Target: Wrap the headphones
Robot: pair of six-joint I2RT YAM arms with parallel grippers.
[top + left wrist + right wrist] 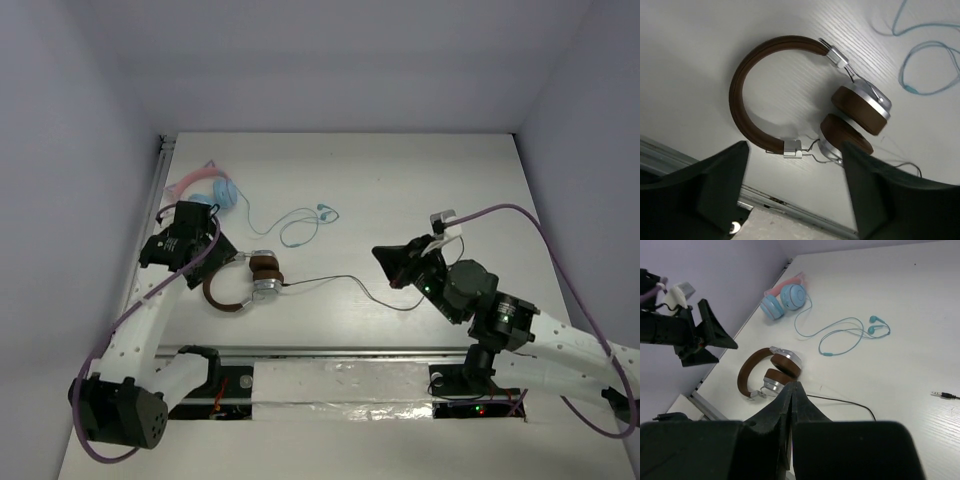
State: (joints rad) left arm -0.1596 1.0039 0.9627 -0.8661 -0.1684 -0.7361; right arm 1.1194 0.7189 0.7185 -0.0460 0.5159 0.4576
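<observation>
The headband's curve opposite the ear cups (782, 370) lies clear of the cable (330, 280). My left gripper will come down open onto that curve next, with one finger inside the loop.
The headphones (245, 285) lie flat on the table near the front left, with a brown headband, brown pads and silver cups. Their thin black cable (330, 280) trails right across the table, and the plug (945, 395) lies loose. My left gripper (220, 248) hovers open just above and left of them. In the left wrist view the headphones (790, 95) lie beyond my spread left gripper (795, 195). My right gripper (385, 260) is shut and empty, right of the headphones, above the cable. In the right wrist view its shut tips (794, 386) point at the ear cups (782, 370).
Pink-and-blue cat-ear headphones (210, 187) lie at the back left near the wall. Thin teal earbuds (305, 225) lie behind the brown headphones. A metal rail (330, 352) runs along the table's front edge.
</observation>
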